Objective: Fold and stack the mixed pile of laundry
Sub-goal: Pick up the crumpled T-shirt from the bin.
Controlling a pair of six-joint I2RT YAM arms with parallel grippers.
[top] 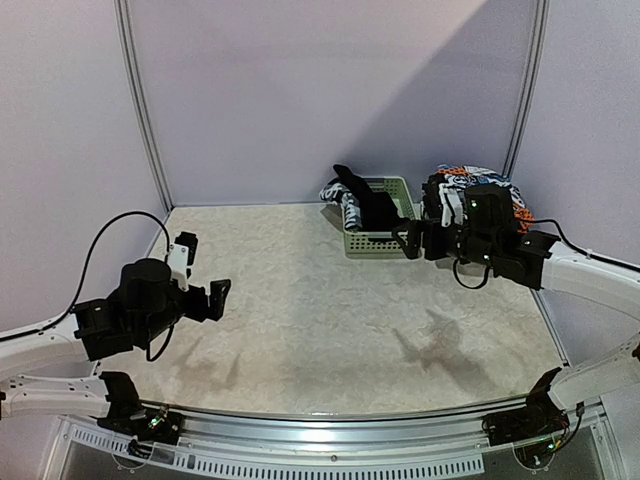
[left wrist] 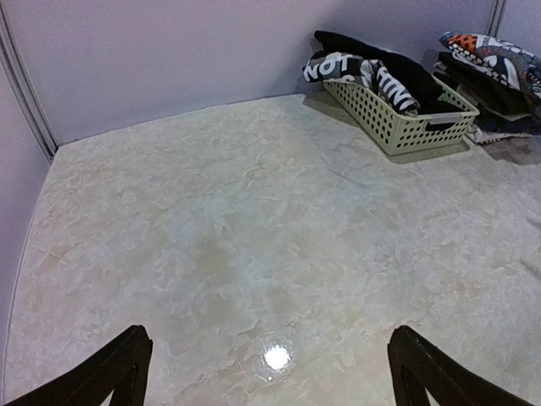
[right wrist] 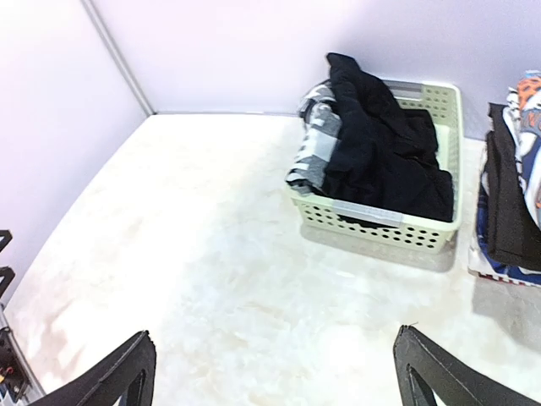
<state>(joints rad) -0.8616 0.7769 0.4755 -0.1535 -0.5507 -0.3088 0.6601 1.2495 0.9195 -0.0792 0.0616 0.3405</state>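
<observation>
Next, my right gripper should reach outward and down onto the black cloth's side nearest the stack point(right wrist: 423, 173), since it lies in the basket point(right wrist: 380, 224) outward of and below the gripper's fingers.
The mixed laundry pile lies at the table's far right. A plain black cloth point(right wrist: 385, 156) and a black-and-white checked shirt point(right wrist: 311, 139) with white lettering point(left wrist: 390, 85) fill the pale green slotted basket point(right wrist: 380, 224). To the right of the basket, orange-blue-white printed pieces point(right wrist: 526, 106) and a dark garment point(right wrist: 505, 203) sit in a stack. My left gripper point(top: 205, 266) hovers open over the bare table at the left. My right gripper point(top: 420, 215) hangs open just right of the basket, in front of the stack. Nothing is between either pair of fingers.
The marbled beige table point(top: 320, 300) is walled by lilac panels at the back and both sides. The basket point(top: 375, 243) stands against the back wall right of centre. A black cable point(top: 100, 235) loops off the left arm.
</observation>
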